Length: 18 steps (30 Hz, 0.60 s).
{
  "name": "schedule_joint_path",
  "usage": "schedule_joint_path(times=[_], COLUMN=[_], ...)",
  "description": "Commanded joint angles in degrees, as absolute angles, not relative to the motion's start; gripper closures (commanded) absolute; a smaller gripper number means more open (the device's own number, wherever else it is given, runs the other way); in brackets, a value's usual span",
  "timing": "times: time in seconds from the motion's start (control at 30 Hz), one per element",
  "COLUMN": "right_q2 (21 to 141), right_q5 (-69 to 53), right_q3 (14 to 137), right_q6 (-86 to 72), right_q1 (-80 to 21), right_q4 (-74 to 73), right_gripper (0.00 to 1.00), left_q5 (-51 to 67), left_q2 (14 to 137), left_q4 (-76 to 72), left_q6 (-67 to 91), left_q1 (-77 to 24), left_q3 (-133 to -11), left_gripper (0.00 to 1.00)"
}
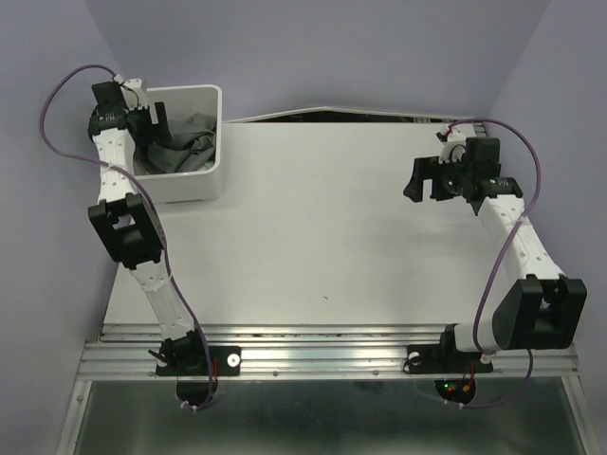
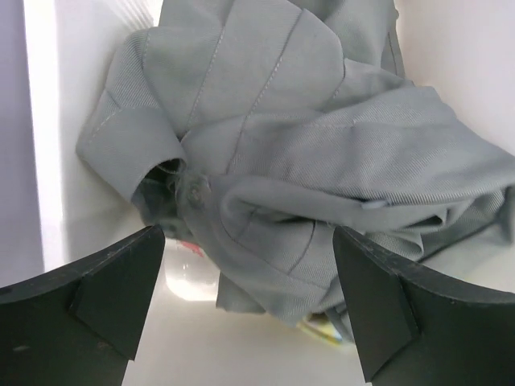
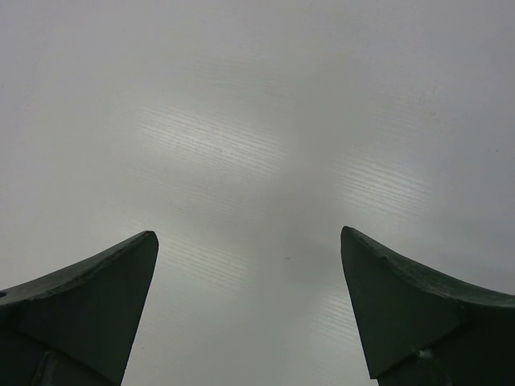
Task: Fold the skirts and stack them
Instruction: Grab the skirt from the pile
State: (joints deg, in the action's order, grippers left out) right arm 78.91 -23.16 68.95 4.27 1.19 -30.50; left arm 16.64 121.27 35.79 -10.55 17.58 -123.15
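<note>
The skirt's waistband lies below my left gripper, just beyond its spread fingers, so I will next move it down into the bin onto the skirt's waistband (image 2: 235,198) beside the button.
Crumpled grey pleated skirts (image 1: 186,144) lie heaped inside a white bin (image 1: 211,180) at the table's far left. In the left wrist view the cloth (image 2: 306,161) fills the bin just beyond my fingers. My left gripper (image 1: 159,118) hangs over the bin, open, with the jaws wide apart (image 2: 249,277) and nothing between them but the near edge of the cloth. My right gripper (image 1: 417,178) is open and empty above bare table at the far right; in its wrist view (image 3: 249,281) only the white surface shows.
The white table (image 1: 322,227) spreads between the arms. A small colourful scrap (image 2: 326,330) and a clear glossy object (image 2: 189,277) lie on the bin floor under the cloth. The bin's walls (image 2: 56,161) close in on both sides of the left gripper.
</note>
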Motion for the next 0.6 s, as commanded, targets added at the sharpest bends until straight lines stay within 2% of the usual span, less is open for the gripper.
schedule_joint_path(times=[0.0,0.2,0.3,0.33,0.37,0.4,0.43,0.47,0.53,0.57], right_q2=[78.4,78.3,78.4,78.7,78.9,79.1,79.5,79.6,79.9,79.9], right_q5=[-22.9,-22.3,-21.7,-21.5,-21.4,-21.4,-21.5,-21.6,-21.9,-22.0], right_q3=[70.7,70.7,71.1,71.3,71.7,71.7,72.2,72.3,72.9,72.9], right_q6=[4.6,5.3,5.4,5.5,5.5,5.5,5.4,5.3,5.2,5.2], right_q1=[1.5,1.5,1.5,1.5,1.5,1.5,1.5,1.5,1.5,1.5], right_q4=[-30.2,-31.2,-31.6,-31.8,-32.0,-32.1,-32.2,-32.3,-32.5,-32.4], right_gripper=[0.0,0.0,0.0,0.0,0.0,0.0,0.0,0.0,0.0,0.0], left_q5=[18.8,23.0,26.4,28.5,29.8,31.5,35.5,37.2,40.9,41.5], left_q2=[123.1,126.6,128.1,128.7,128.8,129.0,129.1,128.9,127.9,126.2], left_q4=[30.7,25.5,23.1,21.9,21.4,21.1,20.7,20.3,19.3,18.0], left_q6=[-8.4,-5.6,-4.1,-3.7,-2.9,-2.6,-2.4,-1.7,-0.8,-0.4], left_q1=[17.2,17.3,17.4,17.4,17.6,17.6,17.9,18.4,18.8,19.1], left_q3=[-124.9,-123.8,-123.4,-123.3,-123.4,-123.7,-124.1,-124.3,-124.2,-123.8], left_gripper=[0.02,0.02,0.13,0.19,0.34,0.42,0.61,0.73,0.93,1.0])
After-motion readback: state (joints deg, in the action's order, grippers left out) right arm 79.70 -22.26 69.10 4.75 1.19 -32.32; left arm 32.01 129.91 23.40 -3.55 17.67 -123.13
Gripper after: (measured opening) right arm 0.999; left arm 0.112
